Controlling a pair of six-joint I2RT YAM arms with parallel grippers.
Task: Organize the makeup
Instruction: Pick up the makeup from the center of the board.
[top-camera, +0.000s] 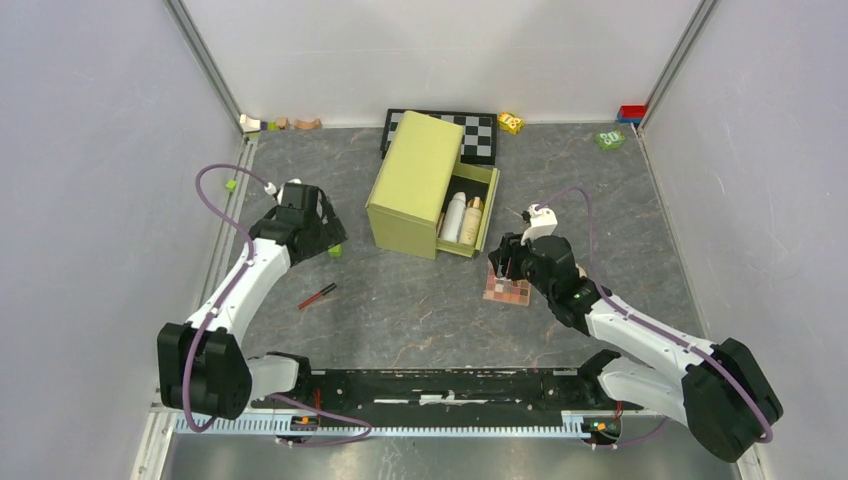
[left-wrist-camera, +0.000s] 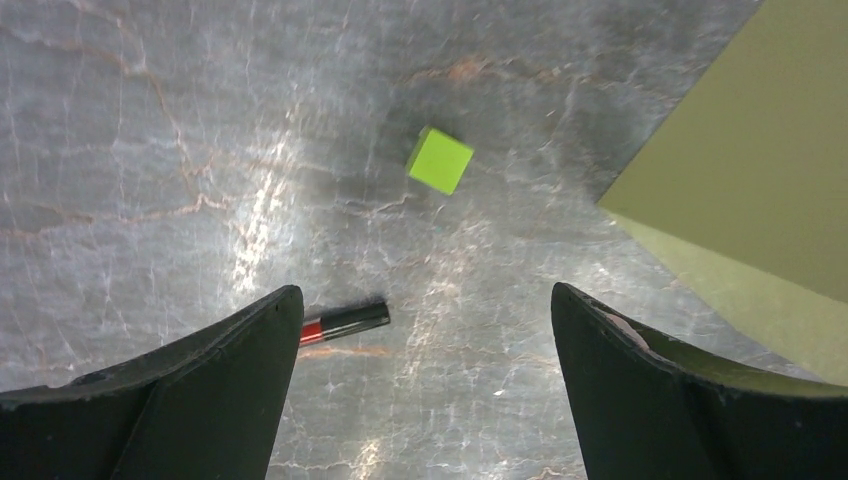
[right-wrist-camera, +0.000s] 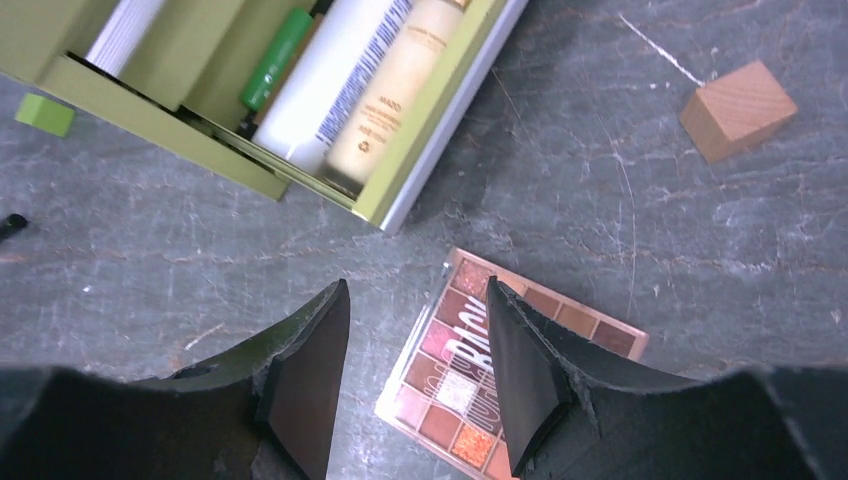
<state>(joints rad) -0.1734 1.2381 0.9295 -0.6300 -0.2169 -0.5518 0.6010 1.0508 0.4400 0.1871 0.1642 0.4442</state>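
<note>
The lip gloss tube now points from one finger toward the other, so my left gripper needs to move back and down, with a turn, onto the tube's red body.
A square pink-brown eyeshadow palette lies flat on the table in front of the green drawer box. My right gripper hovers over the palette's left edge, open, one finger over the palette and the other over bare table. In the open drawer lie a white bottle, a beige bottle and a green tube. A red lip gloss tube lies left of centre; its black end shows beside my left finger. My left gripper is wide open above bare table, holding nothing.
A small green cube sits just ahead of the left gripper, the box's side to its right. A wooden cube lies right of the drawer. A chequered board and small toys line the back wall.
</note>
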